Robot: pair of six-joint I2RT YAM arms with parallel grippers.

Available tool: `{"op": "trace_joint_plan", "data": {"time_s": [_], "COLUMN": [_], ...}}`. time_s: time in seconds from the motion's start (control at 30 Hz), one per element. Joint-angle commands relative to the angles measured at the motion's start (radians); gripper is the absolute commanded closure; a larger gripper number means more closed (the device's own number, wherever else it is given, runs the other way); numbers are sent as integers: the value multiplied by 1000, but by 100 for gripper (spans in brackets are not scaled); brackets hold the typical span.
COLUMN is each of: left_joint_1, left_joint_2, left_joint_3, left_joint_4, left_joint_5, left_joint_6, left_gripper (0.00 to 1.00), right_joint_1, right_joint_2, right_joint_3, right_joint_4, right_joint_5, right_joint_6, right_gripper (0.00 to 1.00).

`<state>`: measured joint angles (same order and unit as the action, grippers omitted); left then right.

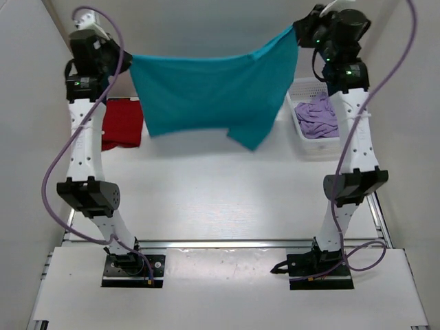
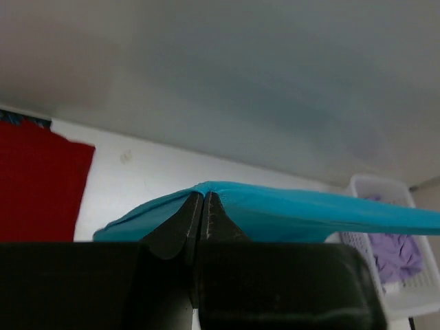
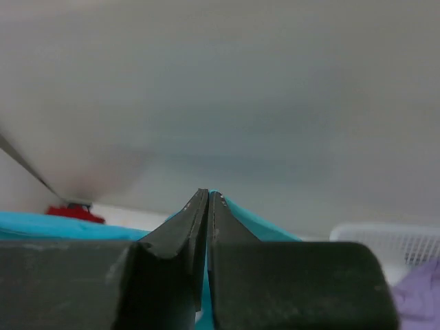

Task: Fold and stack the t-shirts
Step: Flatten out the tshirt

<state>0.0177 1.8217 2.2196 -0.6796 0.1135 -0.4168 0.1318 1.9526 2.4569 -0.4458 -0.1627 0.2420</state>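
My left gripper is above and in front of bare tabletop with room for the cloth, so next it needs to bring the teal-blue corner backward and down onto the tabletop and let go.
A teal-blue t-shirt point(image 1: 206, 93) hangs stretched in the air between both arms, above the far part of the table. My left gripper point(image 1: 128, 56) is shut on its left upper corner; in the left wrist view the teal-blue cloth point(image 2: 302, 213) spreads to both sides of that gripper point(image 2: 204, 195). My right gripper point(image 1: 297, 29) is shut on the right upper corner, with teal-blue cloth point(image 3: 275, 230) behind its tips point(image 3: 208, 193). A red t-shirt point(image 1: 122, 122) lies flat at the far left. A lavender t-shirt point(image 1: 318, 115) lies crumpled in the basket.
The white lattice basket point(image 1: 296, 88) stands at the far right of the table point(image 1: 206, 199), also showing as a basket point(image 2: 375, 189) in the left wrist view. White walls close in the back and both sides.
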Motion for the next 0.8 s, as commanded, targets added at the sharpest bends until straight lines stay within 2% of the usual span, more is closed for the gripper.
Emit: {"op": "trace_joint_plan", "data": {"time_s": [0.0, 0.13, 0.2, 0.27, 0.3, 0.33, 0.43, 0.47, 0.53, 0.57, 0.63, 0.7, 0.77], "left_joint_1": [56, 71, 70, 65, 59, 54, 38, 34, 18, 5, 11, 24, 11], "left_joint_2": [-82, -91, -125, -200, -219, -261, -381, -424, -495, -543, -620, -726, -807], "left_joint_3": [32, -23, -140, -268, -352, -400, -731, -782, -1007, -1067, -1280, -1429, -1556], "left_joint_4": [83, 91, 124, 179, 193, 216, 323, 350, 377, 403, 416, 428, 404], "left_joint_5": [38, 29, 19, -8, -18, -34, -72, -83, -112, -112, -132, -117, -135], "left_joint_6": [-40, -33, -24, -10, -1, 9, 19, 18, 19, 18, -11, -33, -43], "left_gripper": [100, 100, 100, 100, 100, 100, 100, 100, 100, 100, 100, 100, 100], "right_joint_1": [-23, -35, -34, -26, -23, -14, -26, -20, 2, 15, 54, 101, 111], "right_joint_2": [-135, -175, -211, -289, -364, -401, -602, -635, -763, -794, -907, -990, -1067], "right_joint_3": [35, -67, -146, -417, -505, -674, -1037, -1184, -1371, -1485, -1618, -1757, -1811], "right_joint_4": [174, 107, 61, 99, 158, 214, 283, 315, 328, 323, 303, 259, 146], "right_joint_5": [2, -9, -5, -4, 9, 28, 8, 17, 49, 58, 92, 129, 140], "right_joint_6": [11, -26, -32, -30, -32, -27, 15, 25, 31, 37, 34, 71, 115], "right_gripper": [100, 100, 100, 100, 100, 100, 100, 100, 100, 100, 100, 100, 100]}}
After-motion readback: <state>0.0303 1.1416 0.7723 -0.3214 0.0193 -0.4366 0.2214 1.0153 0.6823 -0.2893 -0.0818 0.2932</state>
